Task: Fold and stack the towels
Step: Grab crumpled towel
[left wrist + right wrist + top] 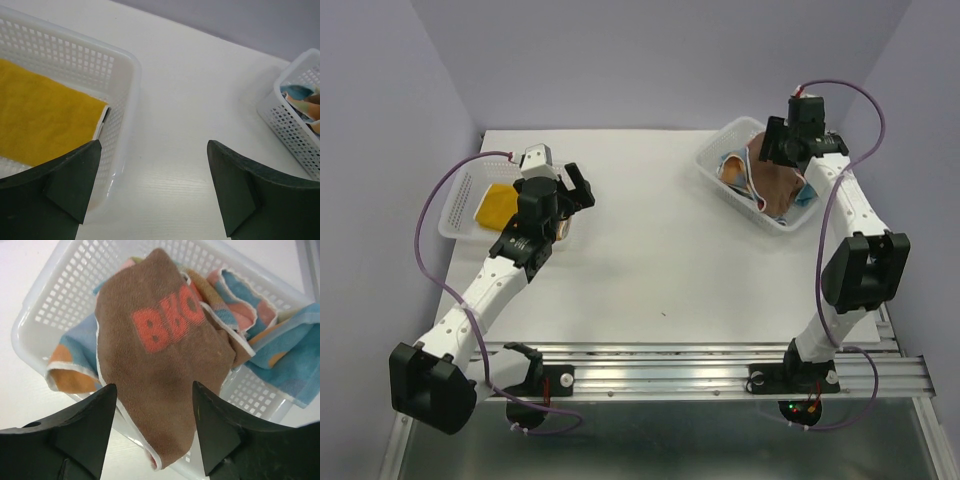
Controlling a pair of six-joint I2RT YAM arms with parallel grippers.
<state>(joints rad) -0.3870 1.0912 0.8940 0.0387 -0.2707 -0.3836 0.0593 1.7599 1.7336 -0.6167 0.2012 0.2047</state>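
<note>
My right gripper moves down and back toward the near rim of the basket next, onto the brown towel's lower corner, because it hangs clear of the pile.
A brown towel with red letters lies on top of the pile in the right white basket, its lower corner hanging over the near rim. My right gripper hovers just above it, open, one finger on each side of that corner and neither pressing it. Blue and orange patterned towels lie crumpled beneath. From above, the right gripper is over the brown towel. A mustard yellow towel lies flat in the left basket. My left gripper is open and empty beside that basket's right wall.
The left basket stands at the table's left edge and the right basket at the back right. White tabletop lies between them. The aluminium rail with both arm bases runs along the near edge.
</note>
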